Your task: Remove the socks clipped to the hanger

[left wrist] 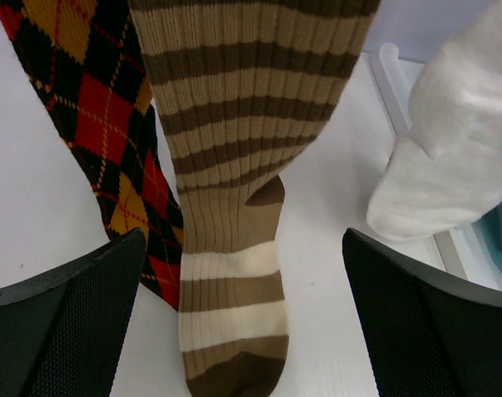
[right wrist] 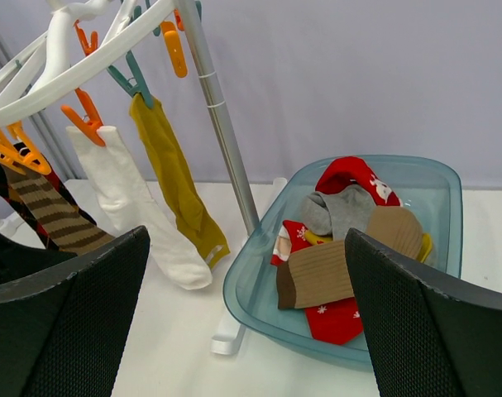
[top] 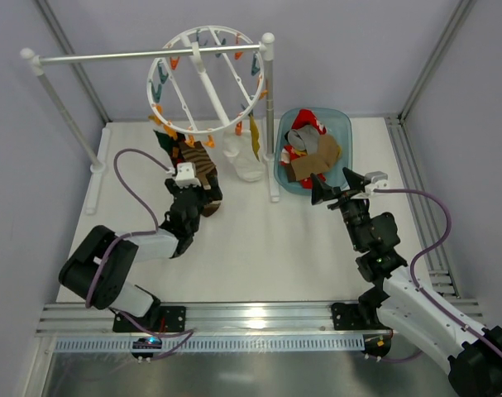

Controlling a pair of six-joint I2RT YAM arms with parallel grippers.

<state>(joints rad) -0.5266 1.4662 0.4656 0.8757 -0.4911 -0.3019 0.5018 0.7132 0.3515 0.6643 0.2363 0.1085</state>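
Observation:
I should next move my left gripper away from my base, to the narrow middle of the striped sock (top: 199, 161).
The round white hanger (top: 234, 126) hangs from a rail at the back, and its rim (right wrist: 44, 87) carries orange and teal clips. Clipped to it are a brown-and-tan striped sock (left wrist: 234, 165), an argyle sock (left wrist: 93, 107), a white sock (right wrist: 131, 207) and a yellow sock (right wrist: 176, 182). My left gripper (left wrist: 244, 331) stands open just in front of the hanging socks. The toe of the striped sock (top: 199, 161) hangs between its fingers, and neither finger touches it. My right gripper (right wrist: 246, 322) is open and empty, near the front rim of the tub.
A translucent teal tub (right wrist: 251, 281) at the back right holds several loose socks, red, grey and brown. The white rail stand (top: 143, 55) carries the hanger. Its right post (right wrist: 222, 124) and foot stand between the hanging socks and the tub.

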